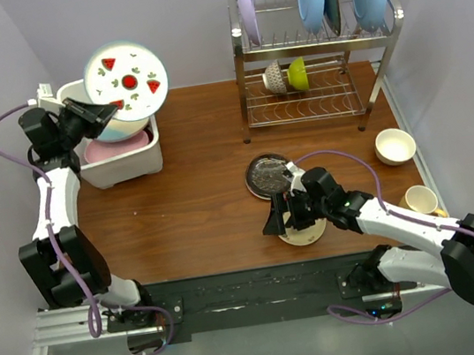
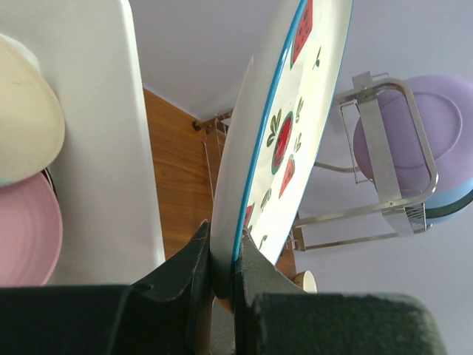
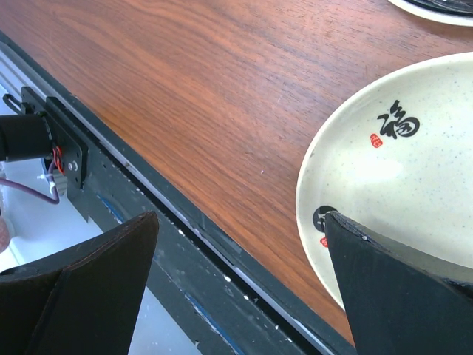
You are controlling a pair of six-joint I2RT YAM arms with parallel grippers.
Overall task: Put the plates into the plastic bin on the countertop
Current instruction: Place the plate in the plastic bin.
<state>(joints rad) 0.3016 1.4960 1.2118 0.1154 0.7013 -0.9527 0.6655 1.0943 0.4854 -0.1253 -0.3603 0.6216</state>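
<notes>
I should next move my left gripper down and left in the top view and release its plate onto the cream plate, because its plate sticks out over the bin's side.
My left gripper is shut on the rim of the white plate with red-green fruit motifs and holds it nearly flat, face up, above the white plastic bin. In the left wrist view the fingers clamp this plate. A pink plate lies in the bin, with a cream plate leaning above it. My right gripper is open over the left edge of the small yellowish plate on the countertop. The dark glass plate lies just behind it.
A two-tier steel rack at the back right holds lilac and light-blue plates and small bowls. A cream bowl and a mug stand at the right. The table's front edge runs under my right gripper.
</notes>
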